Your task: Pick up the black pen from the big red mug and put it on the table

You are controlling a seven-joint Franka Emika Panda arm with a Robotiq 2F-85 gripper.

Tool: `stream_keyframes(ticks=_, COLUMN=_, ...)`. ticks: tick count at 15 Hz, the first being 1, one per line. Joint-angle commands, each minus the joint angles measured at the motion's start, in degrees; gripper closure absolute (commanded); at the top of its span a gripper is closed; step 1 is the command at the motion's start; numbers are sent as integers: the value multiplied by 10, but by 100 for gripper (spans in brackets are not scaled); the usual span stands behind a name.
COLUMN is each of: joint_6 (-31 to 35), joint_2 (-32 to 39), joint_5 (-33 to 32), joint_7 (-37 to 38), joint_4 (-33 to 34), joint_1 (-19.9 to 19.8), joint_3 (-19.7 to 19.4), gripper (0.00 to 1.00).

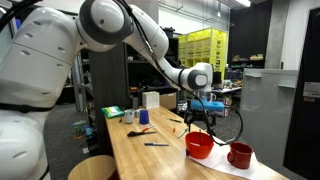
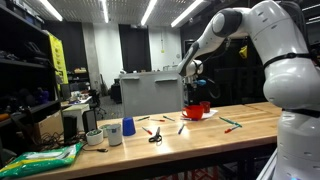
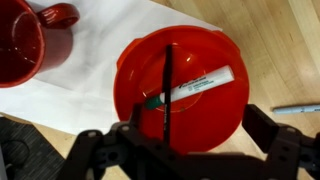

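I will lower my gripper toward the big red bowl [image 3: 200,110] and close it on the black pen's near end [image 3: 167,124], because that end is below my gripper, between the open fingers.
In the wrist view the big red bowl [image 3: 200,110] sits just below my gripper on a white sheet. The black pen [image 3: 167,90] lies straight across its mouth, its near end beside my left finger. A white marker with a green cap [image 3: 195,86] also lies inside. My gripper [image 3: 198,135] is open, with its fingers spread over the bowl's near rim and not touching the pen. In both exterior views the gripper [image 1: 203,118] [image 2: 195,96] hangs right above the big red bowl [image 1: 199,147] [image 2: 196,112] on the light wooden table [image 1: 150,162] [image 2: 200,135].
A smaller dark red mug with a handle [image 3: 25,45] [image 1: 239,154] stands beside it on the white sheet [image 3: 95,70]. A marker [image 3: 298,108] lies on the table nearby. Further along are scissors [image 1: 140,131], a dark pen [image 1: 155,144], a blue cup [image 2: 127,128] and a white cup [image 2: 112,133].
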Motion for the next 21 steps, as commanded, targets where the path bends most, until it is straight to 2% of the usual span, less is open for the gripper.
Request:
stream_keyframes(ticks=1, joint_6=-4, joint_2=33, joint_5=11, joint_7=-1, joint_4=35, joint_1=-21, joint_3=18, gripper=0)
stream_keyframes(ticks=10, joint_6=-9, joint_2=78, joint_5=13, joint_7=3, joint_4=78, joint_1=-31, joint_3=41, gripper=0)
stream_keyframes(ticks=20, joint_6=2, joint_2=98, joint_5=13, joint_7=-1, joint_4=81, joint_1=-35, joint_3=50, gripper=0)
stream_keyframes(ticks=21, joint_6=4, joint_2=98, joint_5=13, joint_7=-2, joint_4=80, joint_1=-36, joint_3=51, gripper=10)
